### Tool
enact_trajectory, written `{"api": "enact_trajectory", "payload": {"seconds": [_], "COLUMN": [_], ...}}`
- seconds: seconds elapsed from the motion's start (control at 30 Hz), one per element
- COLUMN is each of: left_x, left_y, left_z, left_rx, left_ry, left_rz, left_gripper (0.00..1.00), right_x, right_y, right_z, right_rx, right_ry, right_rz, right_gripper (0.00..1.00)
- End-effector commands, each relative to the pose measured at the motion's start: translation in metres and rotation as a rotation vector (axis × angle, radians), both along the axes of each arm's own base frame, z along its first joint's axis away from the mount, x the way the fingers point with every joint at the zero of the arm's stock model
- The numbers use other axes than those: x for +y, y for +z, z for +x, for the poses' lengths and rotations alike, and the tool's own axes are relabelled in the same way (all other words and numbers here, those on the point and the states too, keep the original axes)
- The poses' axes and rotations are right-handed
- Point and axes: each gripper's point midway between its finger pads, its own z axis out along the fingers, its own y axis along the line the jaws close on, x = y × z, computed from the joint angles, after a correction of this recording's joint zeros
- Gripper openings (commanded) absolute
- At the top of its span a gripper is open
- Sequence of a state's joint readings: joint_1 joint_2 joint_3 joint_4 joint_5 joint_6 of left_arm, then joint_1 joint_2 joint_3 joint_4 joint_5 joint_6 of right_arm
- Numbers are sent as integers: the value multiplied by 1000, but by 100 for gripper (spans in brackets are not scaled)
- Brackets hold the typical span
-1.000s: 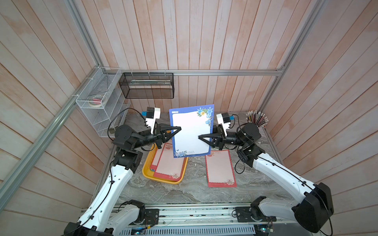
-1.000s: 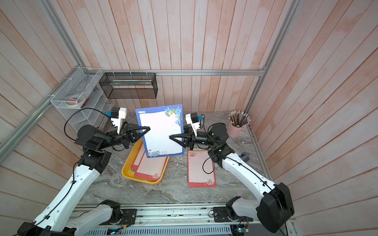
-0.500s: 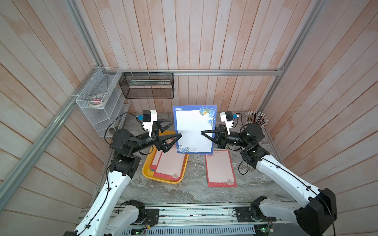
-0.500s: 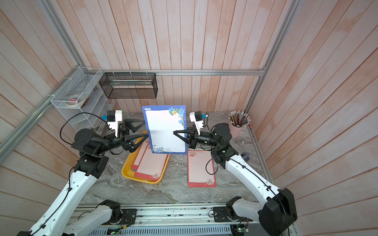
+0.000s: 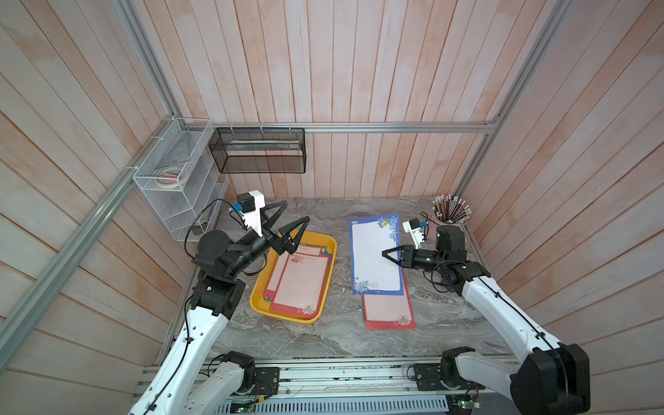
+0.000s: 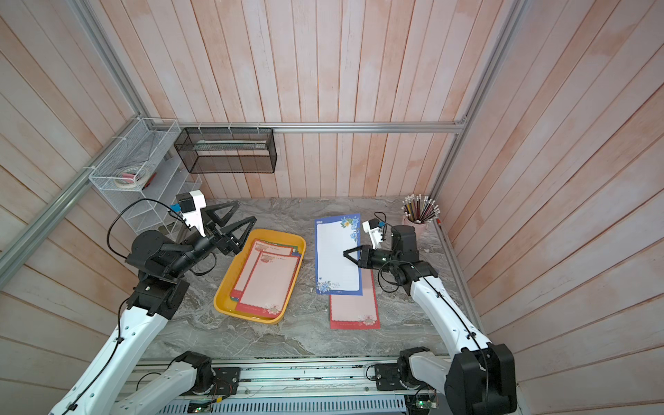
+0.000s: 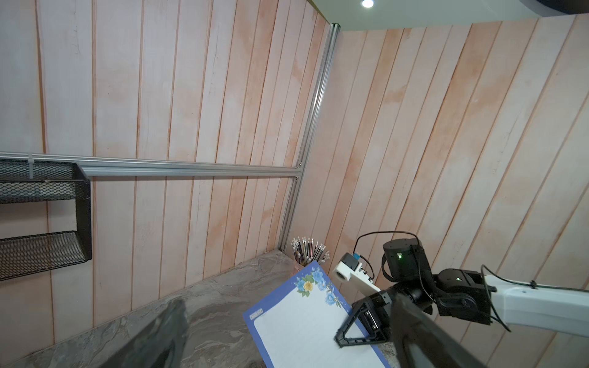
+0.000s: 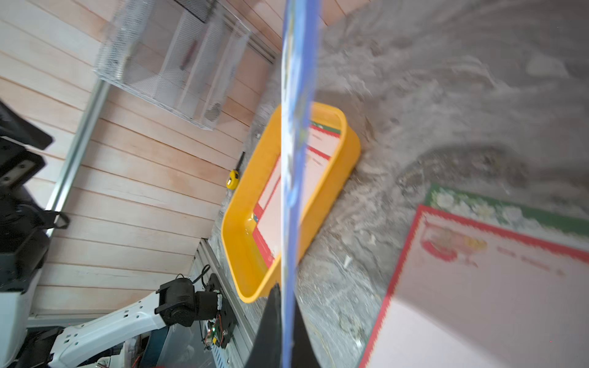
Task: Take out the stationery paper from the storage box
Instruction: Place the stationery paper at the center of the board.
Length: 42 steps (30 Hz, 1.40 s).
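Note:
The blue-bordered sheet in my right gripper still hangs above the table, so my gripper should go down and move back to release it onto the red-bordered sheet [image 5: 389, 308] [image 8: 490, 288].
The yellow storage box [image 5: 259, 293] [image 6: 223, 291] sits left of centre and holds several red-bordered stationery sheets [image 5: 301, 284]. My right gripper [image 5: 385, 254] [image 6: 345, 253] is shut on the right edge of a blue-bordered sheet [image 5: 372, 258] [image 7: 302, 328], held right of the box. That sheet shows edge-on [image 8: 294, 127] in the right wrist view, between my right gripper's [image 8: 288, 299] fingers. Its near end overlaps a red-bordered sheet [image 5: 390, 310] [image 8: 478, 302] lying on the table. My left gripper [image 5: 296, 211] [image 6: 245, 211] hangs open and empty above the box's far left corner.
A green-bordered sheet [image 8: 510, 210] lies under the red one on the table. A pencil cup [image 5: 449, 215] stands at the back right. A white wire rack [image 5: 179, 187] and a black mesh basket [image 5: 258, 151] hang on the walls. A small yellow tape measure [image 8: 232, 180] lies by the left wall.
My left gripper opened, let go of the blue-bordered sheet and drew back left. My right gripper kept hold of the sheet and carried it right and down, over the red sheet.

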State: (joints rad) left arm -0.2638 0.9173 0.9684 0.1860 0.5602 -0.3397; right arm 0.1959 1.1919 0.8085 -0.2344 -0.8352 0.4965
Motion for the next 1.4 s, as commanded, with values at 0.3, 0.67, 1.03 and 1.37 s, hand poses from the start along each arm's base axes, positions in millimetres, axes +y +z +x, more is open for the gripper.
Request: {"api": "enact_trajectory", "payload": {"seconds": [0.3,0.67,1.03,1.37], "left_x": [7,10,12,13], "left_y": [-14,-27,-35,-39], "left_z": [8,12,16,16], "left_rx": [59,98,119,122], "left_ry": [57,83,106,112], "left_rz": [9,13,22,34], "left_gripper": [100,100,100,100], "right_x": [-40,-58,-61,-60], "right_y": [-120,-158,-164,-164], "right_z": [-27,-33,-44,-60], "right_rx": [440,550,601,635], "right_ry": [-28,-98,-120,-104], "right_rz": [-176,-281,-290,-278], "right_gripper": [0,9,18,0]}}
